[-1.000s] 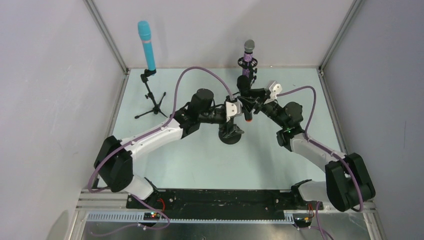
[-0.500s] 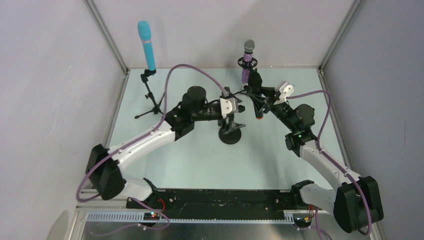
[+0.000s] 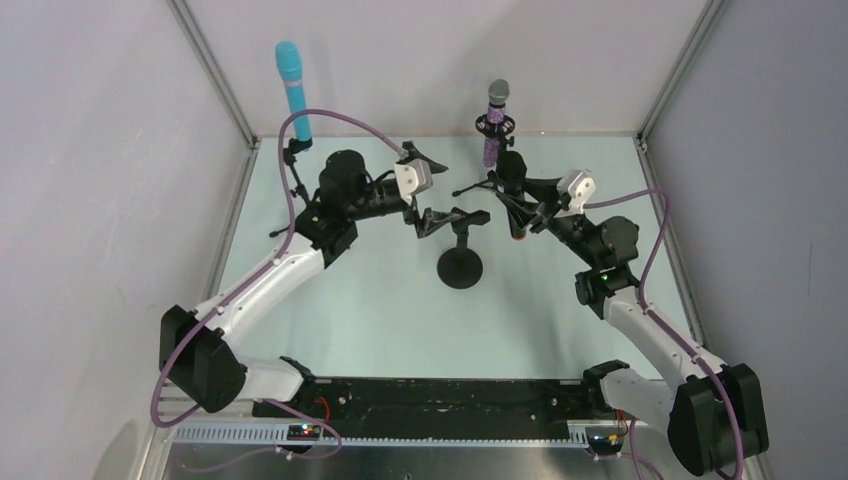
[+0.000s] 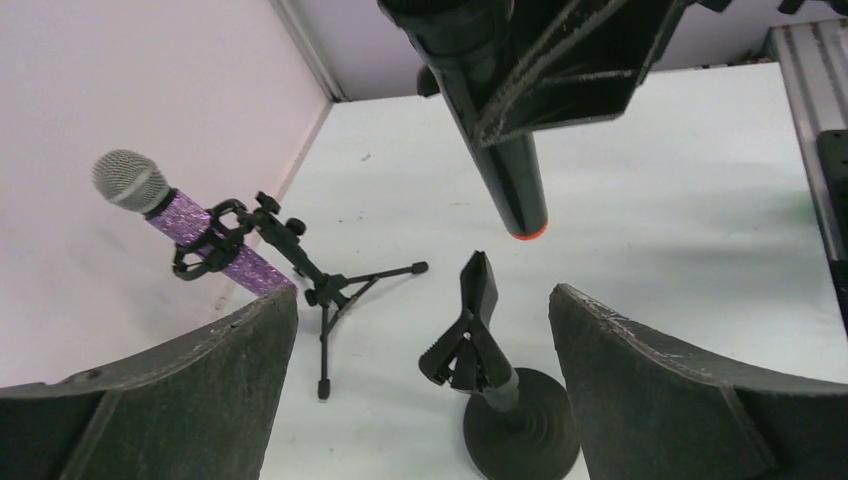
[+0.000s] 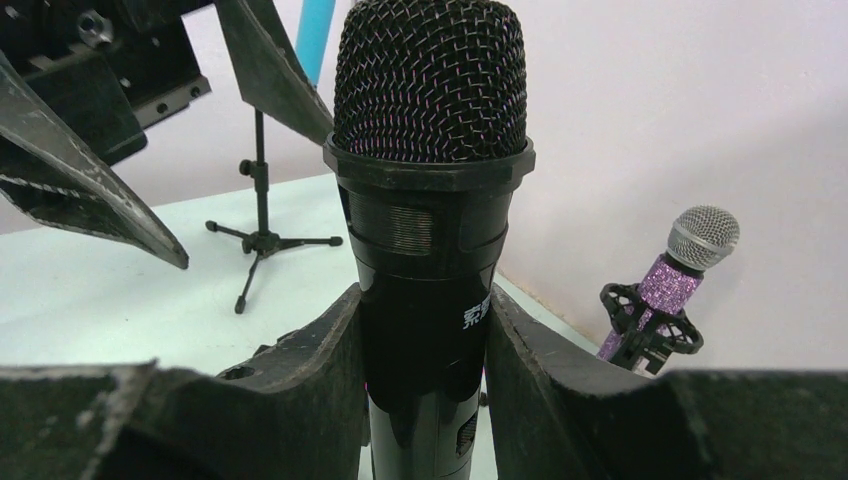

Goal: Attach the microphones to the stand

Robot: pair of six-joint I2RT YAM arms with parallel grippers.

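Next, my right gripper carries the microphone to the left in the top view into the stand's empty black clip (image 3: 473, 217) and releases it.
The black microphone (image 3: 514, 205) with an orange end (image 4: 526, 232) hangs upright, head up, and my right gripper (image 3: 522, 200) is shut on its body (image 5: 430, 260). Just left of it stands the round-base stand (image 3: 461, 268), its black clip (image 4: 470, 330) holding nothing. My left gripper (image 3: 455, 192) is open beside that clip, fingers (image 4: 200, 385) spread wide and holding nothing. The purple glittery microphone (image 3: 494, 122) sits in a shock mount on a small tripod (image 4: 330, 290) at the back. The light-blue microphone (image 3: 291, 90) stands on a tripod stand (image 3: 303, 195) at the back left.
Grey walls with metal frame posts close in the pale table (image 3: 380, 310) on three sides. Purple cables (image 3: 340, 125) arc above both arms. The arm bases sit on a black rail (image 3: 440, 395) at the near edge.
My left gripper has opened fully, let go of the round-base stand's clip and pulled back to the left. My right gripper has carried the black microphone a little to the right.
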